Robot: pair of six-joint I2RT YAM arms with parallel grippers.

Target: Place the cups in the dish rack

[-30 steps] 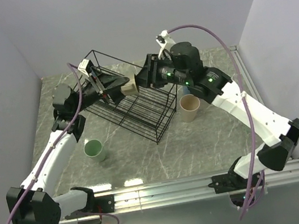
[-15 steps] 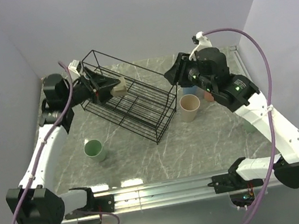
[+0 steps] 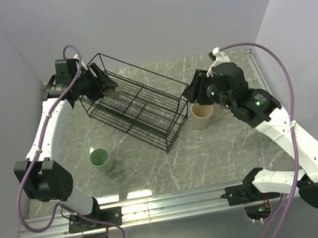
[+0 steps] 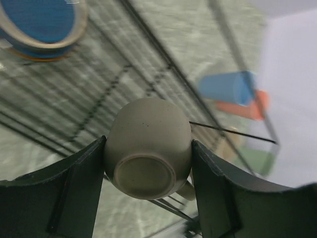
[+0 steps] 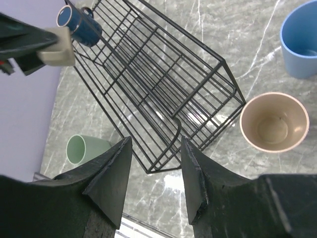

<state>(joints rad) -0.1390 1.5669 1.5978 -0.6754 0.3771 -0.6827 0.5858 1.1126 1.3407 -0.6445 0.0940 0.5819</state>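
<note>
The left gripper lowers next, to the left in the top view, and releases the tan mug (image 4: 148, 153), as bare rack wires beside the navy mug lie below.
My left gripper (image 4: 147, 145) is shut on the tan handled mug (image 4: 148, 153), bottom toward the camera, over the far left end of the black wire dish rack (image 3: 145, 112). The right wrist view shows that mug (image 5: 57, 47) beside the dark navy mug (image 5: 81, 26), which sits at that end of the rack (image 5: 163, 84). My right gripper (image 5: 156, 183) is open and empty above the rack's near right end. A beige cup (image 3: 202, 113), a blue cup (image 5: 299, 42) and a pale-green cup (image 3: 100, 159) stand on the table. A salmon-pink cup (image 4: 245, 106) shows blurred.
The marble table (image 3: 224, 144) has walls close on the left, back and right. The beige cup (image 5: 274, 122) and the blue cup stand right of the rack, under my right arm. The green cup (image 5: 84, 148) stands left of the rack's near end.
My right gripper let go of the tan mug and drew back to the right. My left gripper carried the mug to the far left end of the rack.
</note>
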